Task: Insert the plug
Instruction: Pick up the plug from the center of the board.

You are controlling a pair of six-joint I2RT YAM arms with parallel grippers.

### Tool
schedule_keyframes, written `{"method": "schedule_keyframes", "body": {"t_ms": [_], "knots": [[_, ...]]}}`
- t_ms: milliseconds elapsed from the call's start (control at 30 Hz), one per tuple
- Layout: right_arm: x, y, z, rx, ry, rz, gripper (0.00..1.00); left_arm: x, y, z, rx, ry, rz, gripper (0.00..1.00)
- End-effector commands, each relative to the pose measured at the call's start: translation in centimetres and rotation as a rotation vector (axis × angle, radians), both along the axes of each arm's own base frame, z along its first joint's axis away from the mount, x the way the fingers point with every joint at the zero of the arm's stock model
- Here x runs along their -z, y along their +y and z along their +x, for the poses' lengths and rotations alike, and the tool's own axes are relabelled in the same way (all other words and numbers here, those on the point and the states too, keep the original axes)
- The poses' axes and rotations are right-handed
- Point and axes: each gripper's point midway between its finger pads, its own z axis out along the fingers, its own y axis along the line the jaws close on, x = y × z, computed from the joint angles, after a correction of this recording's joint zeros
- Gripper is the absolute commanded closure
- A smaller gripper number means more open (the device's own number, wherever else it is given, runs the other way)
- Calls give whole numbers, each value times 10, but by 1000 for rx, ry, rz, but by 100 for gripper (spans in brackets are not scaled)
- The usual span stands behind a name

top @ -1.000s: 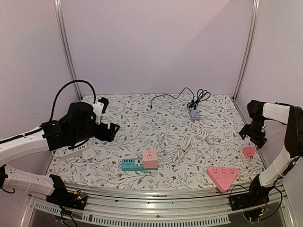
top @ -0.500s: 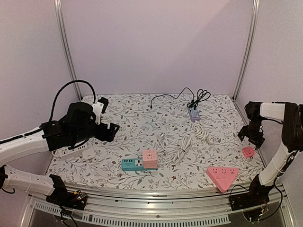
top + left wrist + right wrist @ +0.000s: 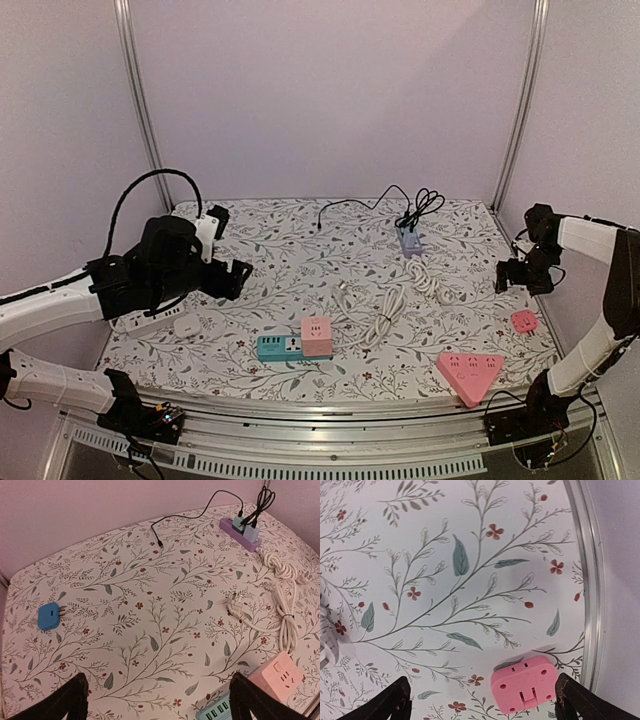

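Note:
I need to lower my right gripper toward the right in the wrist view next and turn it to straddle the small pink adapter (image 3: 524, 321) (image 3: 525, 683), because the adapter lies crooked and nearer one finger's end.
A white cable (image 3: 385, 305) lies coiled mid-table, its plug (image 3: 239, 607) resting loose on the cloth. A pink cube socket (image 3: 317, 335) sits against a teal power strip (image 3: 280, 347) near the front. My left gripper (image 3: 238, 280) hangs open above the left side of the table; in the left wrist view the left gripper (image 3: 160, 702) holds nothing, with the pink cube socket (image 3: 276, 676) beside one finger. My right gripper (image 3: 520, 275) is open at the right edge. In the right wrist view the right gripper (image 3: 482, 702) hovers over a small pink adapter (image 3: 525, 683), apart from it.
A purple power strip (image 3: 410, 240) with black leads plugged in lies at the back. A pink triangular strip (image 3: 469, 372) sits front right, the small pink adapter (image 3: 524, 321) near the right rail. A blue adapter (image 3: 48, 616) and a white block (image 3: 187, 325) lie left.
My right gripper has shifted a little and turned near the small pink adapter, still open. The left arm has not moved.

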Motion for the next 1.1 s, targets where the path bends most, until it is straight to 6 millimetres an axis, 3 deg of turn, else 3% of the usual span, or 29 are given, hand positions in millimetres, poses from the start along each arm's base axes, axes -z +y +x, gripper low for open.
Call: {"method": "schedule_keyframes", "body": {"t_ms": [0, 133, 333, 467, 633, 867, 1067], "knots": [[-3, 38, 2, -328, -68, 132, 1, -2, 6, 2, -13, -17, -7, 4], [0, 6, -10, -321, 47, -41, 1, -3, 5, 1, -8, -19, -10, 4], [21, 16, -34, -450, 134, -2, 1, -6, 7, 1, -10, -23, -8, 4], [24, 16, -38, -508, 153, -4, 1, -11, 8, -2, -8, -36, -25, 4], [25, -13, -40, -486, 233, -61, 1, -13, 8, -5, -6, -50, -19, 4], [36, -32, -43, -442, 269, -74, 1, -15, 9, -9, -9, -73, 22, 4], [55, -28, -50, -432, 309, -34, 1, -15, 9, -10, -7, -84, 43, 4]]}}
